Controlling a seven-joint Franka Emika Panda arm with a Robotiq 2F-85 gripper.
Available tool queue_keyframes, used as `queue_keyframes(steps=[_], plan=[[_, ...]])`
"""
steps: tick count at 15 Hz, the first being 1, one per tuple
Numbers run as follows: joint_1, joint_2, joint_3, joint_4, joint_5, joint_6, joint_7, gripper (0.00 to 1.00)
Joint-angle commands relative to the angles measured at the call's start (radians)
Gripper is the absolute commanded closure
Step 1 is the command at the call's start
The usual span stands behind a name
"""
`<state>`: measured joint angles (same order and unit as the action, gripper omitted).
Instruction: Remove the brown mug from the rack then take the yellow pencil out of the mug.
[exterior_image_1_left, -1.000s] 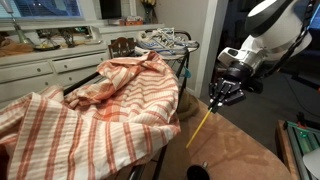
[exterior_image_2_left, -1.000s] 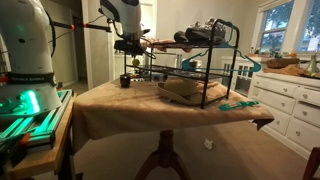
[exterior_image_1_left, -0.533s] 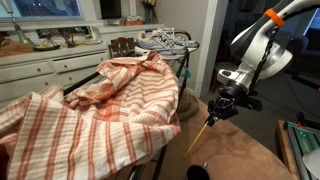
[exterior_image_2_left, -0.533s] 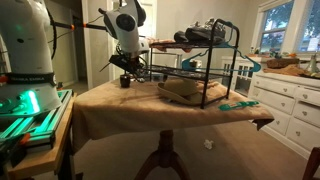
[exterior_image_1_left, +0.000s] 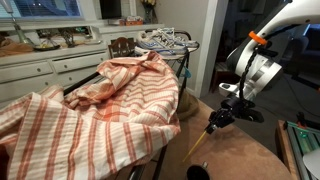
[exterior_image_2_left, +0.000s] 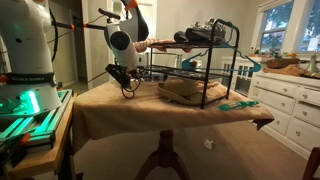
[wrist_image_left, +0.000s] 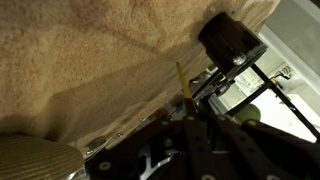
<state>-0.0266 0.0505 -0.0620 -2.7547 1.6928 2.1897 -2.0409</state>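
My gripper should next bring the slanted yellow pencil down onto the tan cloth beside the brown mug (exterior_image_1_left: 198, 173).
My gripper (exterior_image_1_left: 215, 121) is shut on the yellow pencil (exterior_image_1_left: 200, 138) and holds it slanted, tip down, just above the tan-covered table (exterior_image_1_left: 240, 155). The brown mug (exterior_image_1_left: 198, 173) stands on the table at the near edge of an exterior view, below the pencil's tip and apart from it. In the wrist view the pencil (wrist_image_left: 180, 78) sticks out from my jaws (wrist_image_left: 186, 104) toward the mug (wrist_image_left: 231, 40). The rack (exterior_image_1_left: 86, 82) with the orange-and-white striped cloth (exterior_image_1_left: 110, 105) is beside them. My gripper (exterior_image_2_left: 127, 84) hangs low over the table corner.
A wire rack with shoes (exterior_image_2_left: 200, 60) stands on the table; it also shows behind the cloth (exterior_image_1_left: 165, 42). A teal object (exterior_image_2_left: 238, 103) lies near the table edge. White cabinets (exterior_image_2_left: 285, 100) and a green-lit box (exterior_image_2_left: 25, 105) flank the table.
My arm has moved down with the pencil in its jaws. The pencil's tip is now lower and close to the table.
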Motion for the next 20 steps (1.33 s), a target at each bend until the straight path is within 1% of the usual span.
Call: queue_keyframes(steps=[1,4,8,9,10,12,16,17,20], plan=[[-0.016,0.078,-0.007,0.016,0.049,-0.015,-0.005,0.98],[-0.013,0.105,-0.003,0.027,0.063,-0.003,0.004,0.98],[0.005,0.114,0.004,0.038,0.038,0.050,0.027,0.98],[0.009,0.112,0.005,0.039,0.034,0.066,0.033,0.88],[0.014,0.109,0.007,0.041,0.024,0.093,0.040,0.64],[0.024,0.101,0.013,0.045,0.007,0.149,0.050,0.61],[0.048,0.078,0.025,0.049,-0.059,0.242,0.074,0.31],[0.056,0.068,0.031,0.049,-0.090,0.266,0.090,0.23],[0.079,0.023,0.053,0.038,-0.219,0.339,0.152,0.01]])
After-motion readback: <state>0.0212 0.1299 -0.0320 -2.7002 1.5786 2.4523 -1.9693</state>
